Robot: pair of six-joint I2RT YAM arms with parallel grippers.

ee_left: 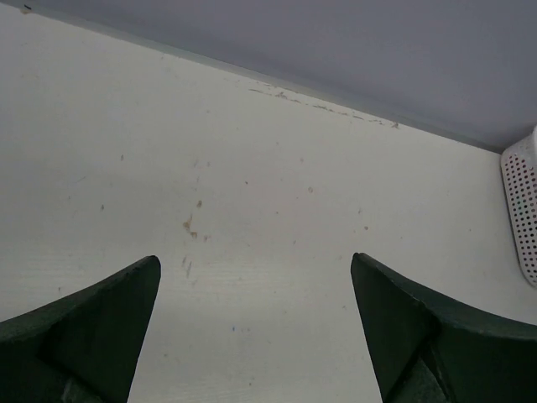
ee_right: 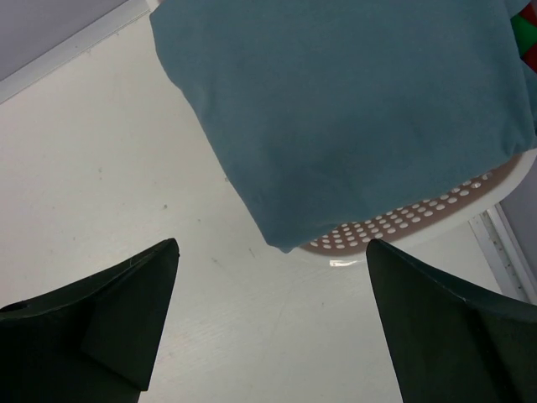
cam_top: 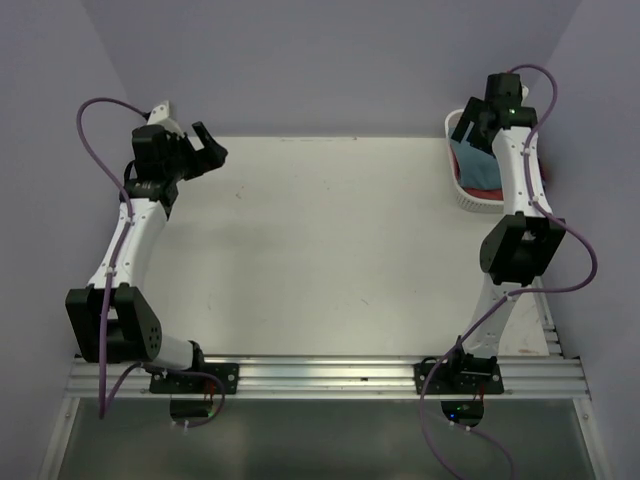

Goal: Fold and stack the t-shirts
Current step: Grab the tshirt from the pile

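Observation:
Next, my right gripper moves down onto the teal-blue t-shirt, which lies below it in the basket (cam_top: 470,197), and closes there. This shirt covers the salmon-red one.
A teal-blue t-shirt (ee_right: 352,109) lies in the white perforated basket (ee_right: 419,220) and hangs over its near rim. In the top view the same teal shirt (cam_top: 472,160) sits in the basket (cam_top: 470,197) at the far right, with a salmon-red shirt (cam_top: 484,186) showing beneath it. My right gripper (ee_right: 270,256) is open and empty, just short of the shirt's hanging corner; in the top view it (cam_top: 478,122) hovers over the basket. My left gripper (ee_left: 254,270) is open and empty above bare table at the far left (cam_top: 210,148).
The white table (cam_top: 320,250) spreads between the arms. A purple back wall (cam_top: 320,70) runs along its far edge. The basket's wall shows at the right edge of the left wrist view (ee_left: 522,210). A metal rail (cam_top: 330,375) lines the near edge.

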